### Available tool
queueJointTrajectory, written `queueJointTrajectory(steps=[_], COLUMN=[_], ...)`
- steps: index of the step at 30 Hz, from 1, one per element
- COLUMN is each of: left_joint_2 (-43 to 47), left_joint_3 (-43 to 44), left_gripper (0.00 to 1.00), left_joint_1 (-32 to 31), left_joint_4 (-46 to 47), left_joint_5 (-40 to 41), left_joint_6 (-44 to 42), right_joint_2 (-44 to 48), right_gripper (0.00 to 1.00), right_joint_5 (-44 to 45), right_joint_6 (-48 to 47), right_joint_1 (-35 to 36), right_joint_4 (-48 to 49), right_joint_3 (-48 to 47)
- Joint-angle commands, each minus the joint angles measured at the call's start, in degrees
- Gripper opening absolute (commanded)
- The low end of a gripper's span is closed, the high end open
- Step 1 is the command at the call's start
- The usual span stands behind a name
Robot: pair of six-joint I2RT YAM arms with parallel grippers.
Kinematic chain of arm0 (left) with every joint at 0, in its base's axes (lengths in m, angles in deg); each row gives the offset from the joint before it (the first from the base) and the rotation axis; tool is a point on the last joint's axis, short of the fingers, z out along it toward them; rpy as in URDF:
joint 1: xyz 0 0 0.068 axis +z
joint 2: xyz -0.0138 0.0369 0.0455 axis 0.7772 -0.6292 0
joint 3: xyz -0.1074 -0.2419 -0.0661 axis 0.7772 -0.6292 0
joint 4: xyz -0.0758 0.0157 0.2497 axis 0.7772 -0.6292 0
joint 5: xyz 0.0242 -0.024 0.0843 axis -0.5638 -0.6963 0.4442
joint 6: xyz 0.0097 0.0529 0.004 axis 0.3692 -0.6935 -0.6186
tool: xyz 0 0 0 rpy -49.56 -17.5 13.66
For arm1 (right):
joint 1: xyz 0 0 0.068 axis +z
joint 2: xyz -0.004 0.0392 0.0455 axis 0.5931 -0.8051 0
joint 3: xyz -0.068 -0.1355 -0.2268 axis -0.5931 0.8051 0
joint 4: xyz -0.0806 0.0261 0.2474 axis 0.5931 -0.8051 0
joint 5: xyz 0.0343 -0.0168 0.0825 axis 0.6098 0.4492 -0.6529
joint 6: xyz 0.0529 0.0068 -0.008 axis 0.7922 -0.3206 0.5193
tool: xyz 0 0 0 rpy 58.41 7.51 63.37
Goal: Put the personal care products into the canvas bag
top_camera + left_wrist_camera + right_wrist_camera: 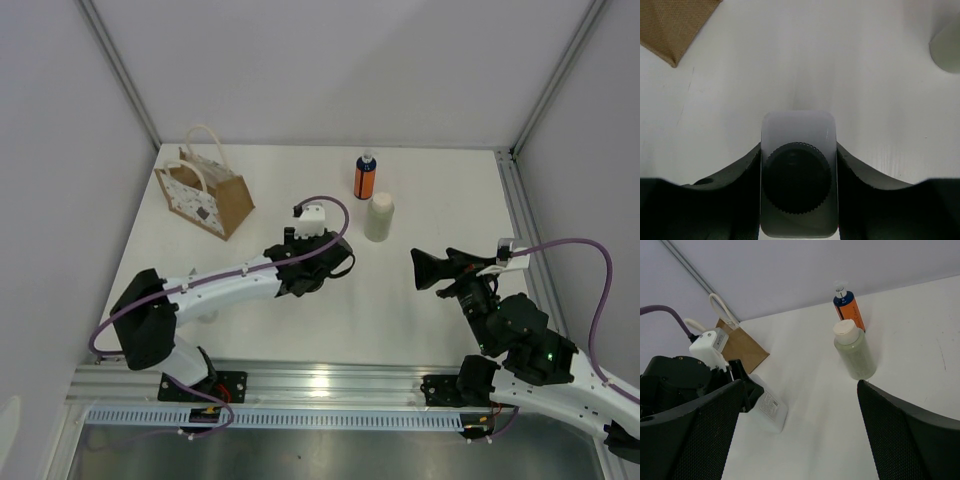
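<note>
The bag's opening [191, 177] is to my left gripper's left in the top view, so it should lift over the bag's upright sides, lower the bottle and release.
My left gripper [318, 262] is shut on the white bottle with a dark cap [798, 177], with one finger on each flat side. In the right wrist view that bottle [767, 407] hangs tilted with its base close to the table. It is hidden under the gripper in the top view. The orange bottle with a blue cap [365, 177] and the cream-white cylinder [379, 217] stand at the back middle. The canvas bag [205, 195] stands upright at the back left, left of my left gripper. My right gripper [432, 270] is open and empty, to the right of the cylinder.
A metal frame rail [520, 200] runs along the table's right side. Grey walls enclose the back and sides. The bag's corner [675, 25] and the cylinder's edge [947, 47] show ahead of the left wrist. My right gripper's fingers [900, 430] frame the two standing bottles.
</note>
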Motion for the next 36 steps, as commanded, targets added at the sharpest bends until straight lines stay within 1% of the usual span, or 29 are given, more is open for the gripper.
queueJointTrajectory(steps=[1, 2, 5, 6, 7, 8, 9, 11, 12, 14, 17, 18, 21, 22, 25, 28, 31, 33, 34, 36], left_joint_2=[1.1, 2.1, 4.1, 5.3, 6.0, 6.6, 7.8, 8.7, 9.0, 9.0, 7.4, 6.9, 4.4, 3.5, -0.5, -3.6, -6.1, -8.8, -9.8, -12.0], left_joint_3=[11.4, 12.8, 17.9, 19.5, 20.4, 21.9, 22.1, 23.4, 24.0, 25.6, 30.1, 32.7, 36.1, 39.6, 45.9, 49.3, 51.6, 54.7, 58.1, 60.2], left_gripper=[0.0, 0.0, 0.0, 0.0, 0.0, 0.0, 0.0, 0.0, 0.0, 0.0, 0.0, 0.0, 0.0, 0.0, 0.0, 0.0, 0.0, 0.0, 0.0, 0.01], left_joint_1=[1.7, 2.4, 7.5, 10.7, 12.5, 14.0, 17.0, 19.7, 22.1, 24.8, 30.9, 31.8, 34.9, 35.6, 38.4, 41.7, 44.8, 46.6, 47.6, 48.8], left_joint_4=[-6.8, -9.5, -10.7, -10.5, -10.4, -9.9, -7.9, -5.3, -2.7, -1.5, -0.6, -0.3, 1.0, 1.1, -0.7, -1.9, -0.4, 0.5, 0.4, -1.2], left_joint_5=[7.3, 8.0, 8.1, 7.5, 6.0, 5.1, 4.4, 3.1, 2.6, 1.2, -0.4, -0.7, -2.1, -2.4, -2.3, -4.2, -6.1, -6.6, -7.1, -7.7], left_joint_6=[0.3, -0.5, -4.2, -5.1, -5.6, -7.4, -8.5, -12.4, -13.6, -14.7, -14.5, -14.7, -15.6, -15.8, -16.7, -16.7, -18.2, -19.3, -20.0, -19.9], right_joint_2=[-0.1, 0.0, -0.1, 0.0, 0.0, -0.1, -0.1, -0.2, -0.2, -0.5, -1.1, -1.4, -2.4, -2.5, -3.3, -3.7, -3.8, -3.8, -3.8, -3.8], right_gripper=[0.99, 0.99, 0.99, 0.99, 0.99, 0.99, 0.99, 0.99, 0.99, 0.99, 0.99, 0.99, 0.99, 0.99, 0.99, 0.99, 0.99, 0.99, 0.99, 0.99], right_joint_5=[-0.5, -0.5, -0.3, -0.3, -0.2, -0.2, -0.2, -0.3, -0.3, -0.3, -0.3, -0.3, -0.4, -0.5, -0.9, -1.1, -1.7, -1.8, -1.8, -1.7], right_joint_6=[0.7, 0.7, 0.6, 0.7, 0.6, 0.7, 0.8, 0.7, 0.7, 0.7, 0.7, 0.7, 0.5, 0.5, 0.4, 0.1, 0.3, 0.2, 0.1, 0.1], right_joint_1=[0.3, 0.3, 0.4, 0.3, 0.3, 0.3, 0.3, 0.3, 0.4, 0.4, 0.4, 0.3, 0.4, 0.3, 0.3, 0.3, 0.3, 0.3, 0.3, 0.3], right_joint_4=[1.2, 1.3, 1.2, 1.2, 1.3, 1.4, 1.4, 1.8, 2.0, 2.3, 2.4, 2.4, 2.5, 2.5, 2.6, 2.6, 2.6, 2.6, 2.6, 2.5], right_joint_3=[0.0, 0.0, 0.0, 0.0, 0.0, 0.1, 0.3, 0.5, 0.6, 0.8, 0.8, 0.8, 0.7, 0.7, 0.6, 0.5, 0.4, 0.4, 0.4, 0.3])
